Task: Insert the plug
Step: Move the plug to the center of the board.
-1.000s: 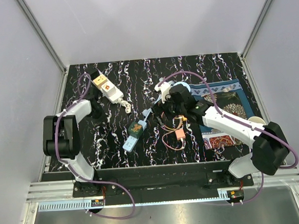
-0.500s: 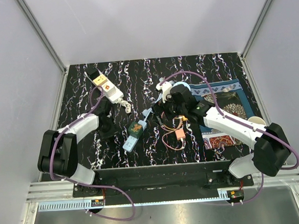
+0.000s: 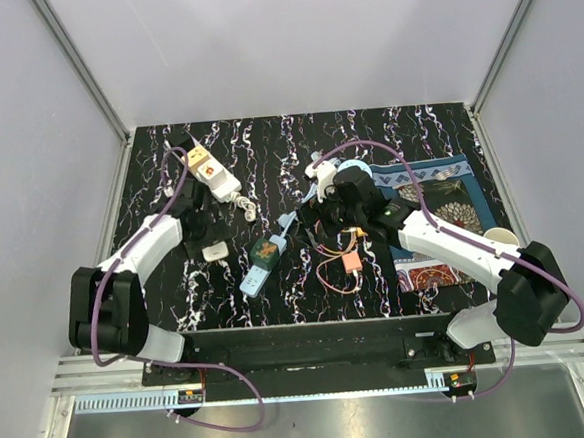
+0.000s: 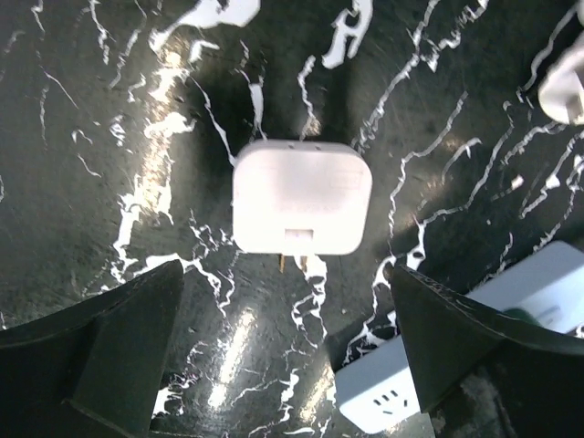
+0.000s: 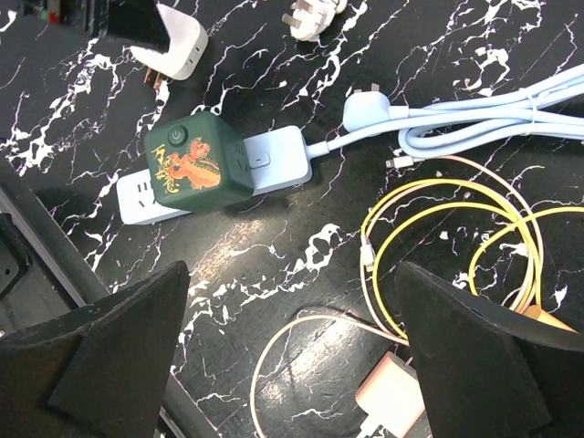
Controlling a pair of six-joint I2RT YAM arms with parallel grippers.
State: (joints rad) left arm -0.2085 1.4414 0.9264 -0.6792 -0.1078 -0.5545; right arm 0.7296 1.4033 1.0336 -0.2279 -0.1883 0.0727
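Observation:
The left gripper moves down next and eases to the right in the top view around the plug's white body, which fits between its open fingers.
A white square plug [image 4: 302, 197] lies flat on the black marble table [image 3: 267, 151], its prongs pointing toward my left gripper [image 4: 287, 306]. That gripper is open just behind the plug and is not touching it. In the top view the plug [image 3: 214, 251] lies just in front of the left gripper [image 3: 200, 223]. The pale blue power strip [image 3: 258, 273] carries a green cube adapter [image 5: 196, 173]; its free socket end [image 4: 391, 400] lies by my right-hand finger. My right gripper [image 5: 290, 301] hangs open and empty over the cables.
A white power strip [image 3: 208, 170] with yellow adapters lies at the back left, with a white three-pin plug [image 3: 246, 208] beside it. Yellow cables [image 5: 438, 228] and a pink charger [image 5: 401, 397] lie under the right gripper. A patterned mat [image 3: 451, 198] is on the right.
My left gripper carried the white plug toward the table's front, opened and let it go, then drew back a little. The right arm has stayed still.

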